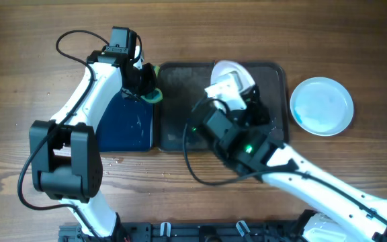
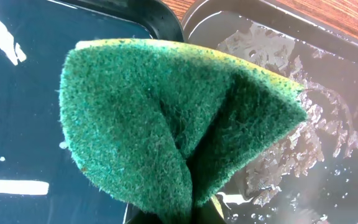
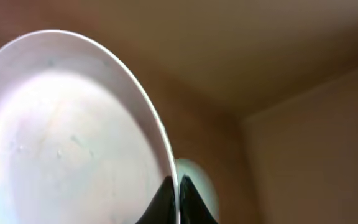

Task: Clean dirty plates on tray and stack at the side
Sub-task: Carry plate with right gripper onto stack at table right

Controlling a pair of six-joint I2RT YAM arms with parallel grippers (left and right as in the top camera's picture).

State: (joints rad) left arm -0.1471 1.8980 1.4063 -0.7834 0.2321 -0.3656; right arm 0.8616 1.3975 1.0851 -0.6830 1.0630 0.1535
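Observation:
A white plate (image 1: 321, 106) lies beside the water tray, so my right gripper will swing over it next, tilt the held plate flat and lower onto it.
My right gripper (image 3: 176, 186) is shut on the rim of a white plate (image 3: 67, 137) and holds it tilted up over the black water tray (image 1: 180, 101); the plate also shows in the overhead view (image 1: 232, 72). My left gripper (image 1: 148, 86) is shut on a green sponge (image 2: 166, 124), folded between the fingers, at the left edge of the water tray; the sponge also shows in the overhead view (image 1: 154, 96). A white plate (image 1: 322, 105) lies on the table to the right of the tray.
A dark blue tray (image 1: 123, 121) lies left of the water tray, with white specks on it (image 2: 11, 93). The water tray is wet, with patches and drops of water (image 2: 291, 124). The wooden table (image 1: 19, 81) surrounds both.

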